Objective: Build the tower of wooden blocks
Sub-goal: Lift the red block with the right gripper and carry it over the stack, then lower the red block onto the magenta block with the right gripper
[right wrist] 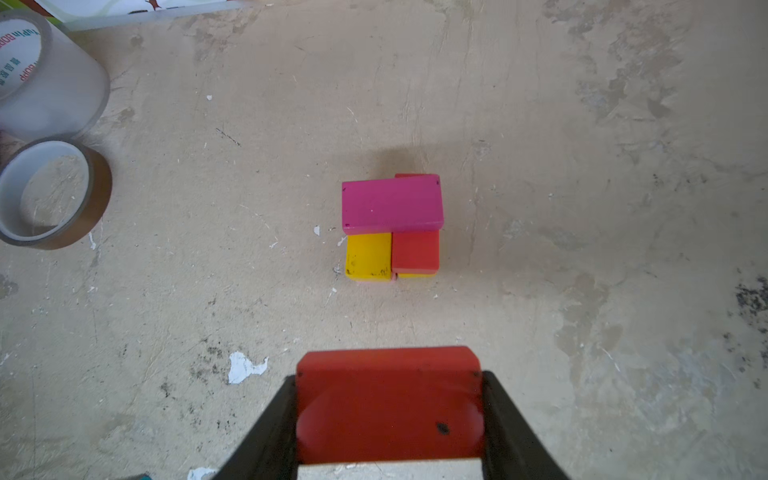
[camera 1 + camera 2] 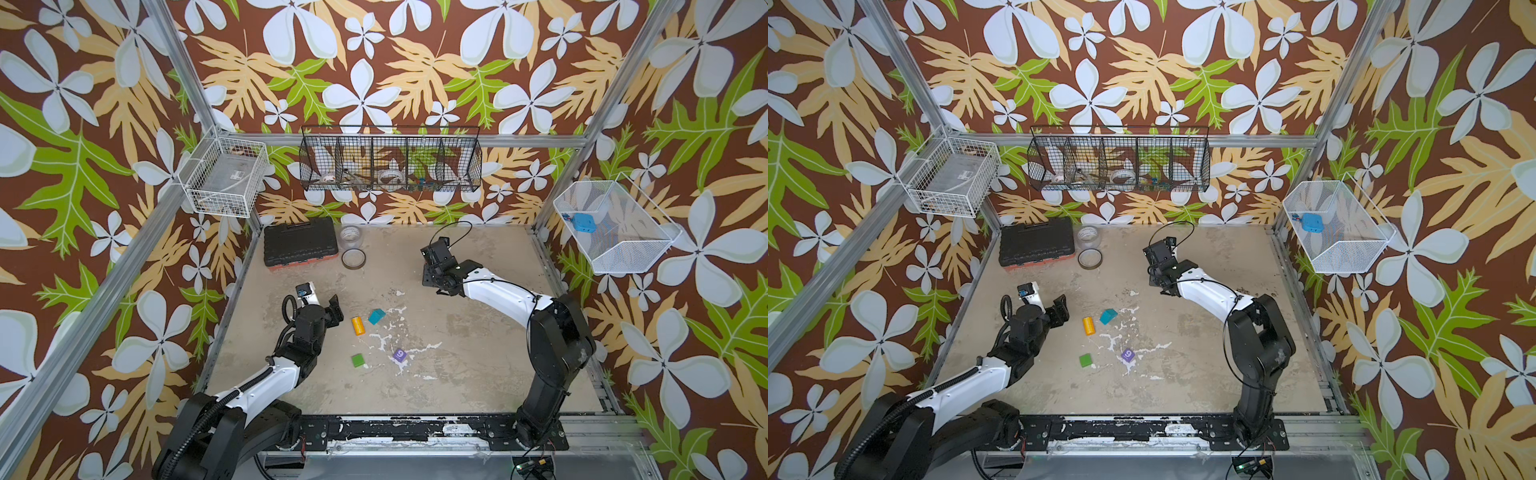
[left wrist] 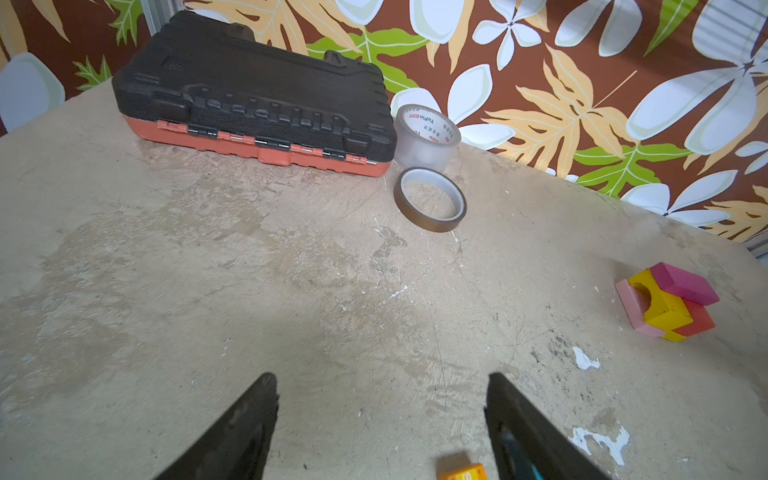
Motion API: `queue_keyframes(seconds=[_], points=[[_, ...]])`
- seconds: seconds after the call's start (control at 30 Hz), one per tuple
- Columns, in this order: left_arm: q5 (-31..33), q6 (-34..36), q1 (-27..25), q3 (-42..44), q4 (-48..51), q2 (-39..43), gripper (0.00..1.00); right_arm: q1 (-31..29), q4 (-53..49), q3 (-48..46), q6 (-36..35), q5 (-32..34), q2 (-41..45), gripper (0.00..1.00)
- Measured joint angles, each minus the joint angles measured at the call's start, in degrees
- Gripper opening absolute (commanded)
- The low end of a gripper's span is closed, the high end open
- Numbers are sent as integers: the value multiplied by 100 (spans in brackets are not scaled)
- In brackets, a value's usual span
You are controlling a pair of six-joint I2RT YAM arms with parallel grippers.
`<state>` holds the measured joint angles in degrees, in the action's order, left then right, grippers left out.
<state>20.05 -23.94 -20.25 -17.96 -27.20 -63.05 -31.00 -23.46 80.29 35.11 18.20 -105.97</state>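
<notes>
My right gripper should move outward next, then down, and release the red block (image 1: 388, 403), because the near ends of the yellow and red bricks lie uncovered outward and below it.
The tower (image 1: 390, 224) is a low stack with a magenta brick lying across a yellow and a red brick. In the left wrist view the tower (image 3: 665, 303) also shows a pink slab and a yellow arch piece. My right gripper (image 1: 388, 378) is shut on a red block (image 1: 388, 403), held above the table short of the tower. In both top views the right wrist (image 2: 434, 259) hides the tower. My left gripper (image 3: 381, 378) is open and empty beside an orange block (image 2: 358, 325). A teal block (image 2: 376, 316), a green block (image 2: 358, 360) and a purple cube (image 2: 399, 355) lie loose.
A black toolbox (image 2: 299, 247) sits at the back left, with a clear tape roll (image 2: 351, 237) and a brown tape ring (image 2: 353, 258) beside it. Wire baskets hang on the left wall (image 2: 226, 176), the back wall (image 2: 390, 160) and the right wall (image 2: 615, 226).
</notes>
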Motion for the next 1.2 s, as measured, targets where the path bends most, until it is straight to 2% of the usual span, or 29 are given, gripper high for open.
queue_keyframes(seconds=[0.43,0.9,1.2], points=[[2,2,0,-42,2,-83,79,177,-282,1091,-271,-151,-1043,32],[0,2,0,-116,0,-201,78,326,-472,1239,-387,-144,-1316,36],[0,2,0,-131,0,-229,77,352,-516,1349,-402,-151,-1421,44]])
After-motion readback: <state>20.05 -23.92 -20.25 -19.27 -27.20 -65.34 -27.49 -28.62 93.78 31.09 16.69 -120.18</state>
